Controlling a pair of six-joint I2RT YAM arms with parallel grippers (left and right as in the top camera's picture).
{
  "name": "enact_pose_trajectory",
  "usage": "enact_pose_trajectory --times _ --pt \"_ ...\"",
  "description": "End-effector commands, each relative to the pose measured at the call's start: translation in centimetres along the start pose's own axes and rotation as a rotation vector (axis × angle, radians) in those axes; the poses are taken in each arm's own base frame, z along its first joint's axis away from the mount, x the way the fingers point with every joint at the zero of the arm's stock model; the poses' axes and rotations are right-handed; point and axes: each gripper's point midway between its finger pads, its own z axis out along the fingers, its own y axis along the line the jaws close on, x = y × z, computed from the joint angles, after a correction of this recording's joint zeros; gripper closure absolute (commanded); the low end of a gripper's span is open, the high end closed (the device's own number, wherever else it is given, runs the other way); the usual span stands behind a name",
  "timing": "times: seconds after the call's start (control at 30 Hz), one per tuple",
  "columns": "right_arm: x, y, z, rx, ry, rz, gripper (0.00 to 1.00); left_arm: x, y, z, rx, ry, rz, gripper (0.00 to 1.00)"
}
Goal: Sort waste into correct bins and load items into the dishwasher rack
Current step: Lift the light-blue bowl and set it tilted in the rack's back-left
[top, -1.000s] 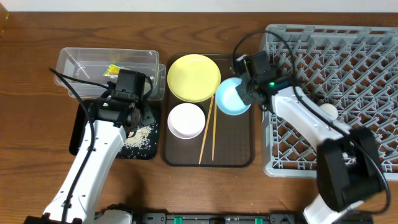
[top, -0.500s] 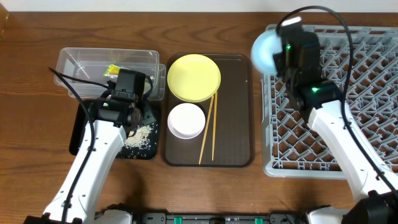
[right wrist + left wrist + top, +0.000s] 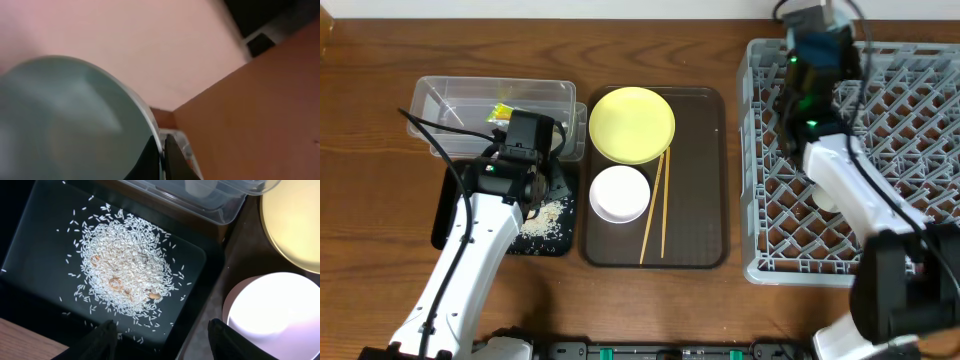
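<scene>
The right gripper lowers onto the rack's far corner nearest the brown tray next and releases the bowl's rim, as the light blue bowl (image 3: pixel 65 120) hangs above the rack.
My right gripper (image 3: pixel 162 150) is shut on the rim of the light blue bowl (image 3: pixel 65 120). It holds the bowl tilted above the back left corner of the grey dishwasher rack (image 3: pixel 900 150). In the overhead view the right wrist (image 3: pixel 812 50) hides the bowl. My left gripper (image 3: pixel 164 330) is open and empty, low over the black tray (image 3: pixel 40 255) with its pile of rice (image 3: pixel 125 275). The yellow plate (image 3: pixel 632 124), white bowl (image 3: pixel 620 193) and chopsticks (image 3: pixel 655 205) lie on the brown tray (image 3: pixel 705 200). The green-and-yellow wrapper (image 3: pixel 501 112) lies in the clear tub (image 3: pixel 470 100). A pale cup (image 3: pixel 827 198) sits in the rack.
The clear tub stands behind the black tray at the left, and its front edge overlaps it. The brown tray lies between the bins and the rack. The rack's pegs fill the right side. Bare wooden table (image 3: pixel 380 230) lies at the far left and front.
My right arm has lifted the light blue bowl off the brown tray and carried it up and right to the rack's back left corner. The left arm has not moved.
</scene>
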Motion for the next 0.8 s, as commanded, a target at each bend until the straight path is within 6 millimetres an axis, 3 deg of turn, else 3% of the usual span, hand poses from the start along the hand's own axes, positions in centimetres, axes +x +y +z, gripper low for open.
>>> enact_pose_trajectory --times 0.0,0.13,0.33,0.53,0.77 --pt "2.4 1.4 1.6 0.010 0.063 -0.076 0.99 -0.7 0.1 -0.7 -0.001 -0.029 -0.022 0.39" --pt "4.2 3.8 2.5 -0.014 0.099 -0.120 0.99 -0.7 0.1 -0.7 -0.001 -0.028 -0.022 0.39" --pt "5.3 4.9 2.8 -0.017 0.122 -0.108 0.99 -0.7 0.1 -0.7 -0.001 -0.028 -0.021 0.39" --pt "5.1 6.0 2.1 -0.044 0.122 -0.129 0.99 -0.7 0.1 -0.7 -0.001 -0.028 -0.022 0.39" --pt "7.5 7.7 0.9 -0.086 0.219 -0.105 0.99 -0.7 0.1 -0.7 -0.001 -0.028 -0.021 0.39"
